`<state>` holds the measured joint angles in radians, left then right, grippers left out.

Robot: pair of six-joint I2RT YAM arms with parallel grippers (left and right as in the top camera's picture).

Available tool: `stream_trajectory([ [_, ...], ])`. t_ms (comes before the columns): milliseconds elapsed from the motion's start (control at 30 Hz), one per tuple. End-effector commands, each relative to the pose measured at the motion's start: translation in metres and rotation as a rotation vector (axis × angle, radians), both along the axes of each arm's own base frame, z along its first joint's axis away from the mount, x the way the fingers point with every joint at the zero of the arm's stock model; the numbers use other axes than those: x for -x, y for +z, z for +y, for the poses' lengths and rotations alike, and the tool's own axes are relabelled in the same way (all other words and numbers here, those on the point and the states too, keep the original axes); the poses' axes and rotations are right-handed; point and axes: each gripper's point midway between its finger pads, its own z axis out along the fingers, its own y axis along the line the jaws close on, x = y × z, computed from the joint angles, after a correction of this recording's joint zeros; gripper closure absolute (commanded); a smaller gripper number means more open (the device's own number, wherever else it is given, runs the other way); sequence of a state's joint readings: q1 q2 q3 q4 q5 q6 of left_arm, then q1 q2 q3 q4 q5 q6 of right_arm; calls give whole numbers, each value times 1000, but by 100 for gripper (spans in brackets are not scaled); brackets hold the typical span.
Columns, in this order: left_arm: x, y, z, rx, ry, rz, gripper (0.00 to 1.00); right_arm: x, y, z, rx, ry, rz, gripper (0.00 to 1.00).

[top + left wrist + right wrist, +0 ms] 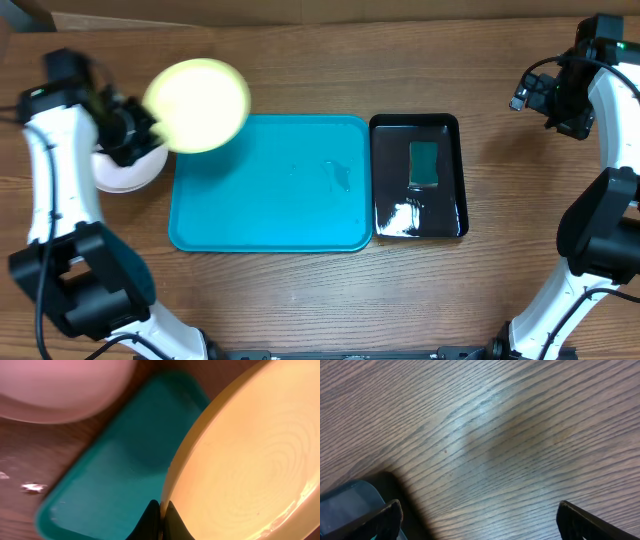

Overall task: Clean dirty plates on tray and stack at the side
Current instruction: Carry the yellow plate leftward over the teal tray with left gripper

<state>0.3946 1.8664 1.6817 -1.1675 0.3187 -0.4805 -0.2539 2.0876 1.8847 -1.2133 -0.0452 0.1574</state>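
My left gripper goes left in the overhead view and down to the white plate (pixel 125 170) (pixel 60 385) below it next. The plate overhangs the tray.
A pale yellow-green plate (pixel 197 104) hangs tilted in the air over the far left corner of the turquoise tray (pixel 270 190). My left gripper (pixel 140 125) is shut on its rim. The left wrist view shows the plate (pixel 250 460) filling the right side, both black fingers (pixel 161 519) pinching its edge, and the tray (pixel 115 485) below. A white plate (pixel 125 170) lies on the table left of the tray, partly under my left arm; in the left wrist view that plate (pixel 60 385) looks pinkish. My right gripper (pixel 477 515) stands open over bare wood at the far right.
A glossy black tray (pixel 419 176) holding a teal sponge (pixel 424 164) lies right of the turquoise tray. The wooden table (pixel 500 230) stretches around both. My right arm (pixel 600 200) stands along the right edge, my left arm (pixel 45 200) along the left edge.
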Motion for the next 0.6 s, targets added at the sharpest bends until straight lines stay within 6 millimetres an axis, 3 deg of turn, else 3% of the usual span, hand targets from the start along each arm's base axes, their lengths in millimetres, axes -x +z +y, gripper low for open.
stream_trajectory([
  [0, 30, -11, 46, -57, 126, 64, 96, -3, 12, -2, 8, -4, -35, 0],
  [133, 64, -29, 93, -48, 273, 109, 96, -3, 12, -2, 8, -4, -35, 0],
  [333, 93, -53, 137, -93, 397, 126, 96, -3, 12, -2, 8, -4, -35, 0],
  [567, 88, -73, 148, -140, 410, 80, 96, -3, 12, -2, 8, -4, -35, 0],
])
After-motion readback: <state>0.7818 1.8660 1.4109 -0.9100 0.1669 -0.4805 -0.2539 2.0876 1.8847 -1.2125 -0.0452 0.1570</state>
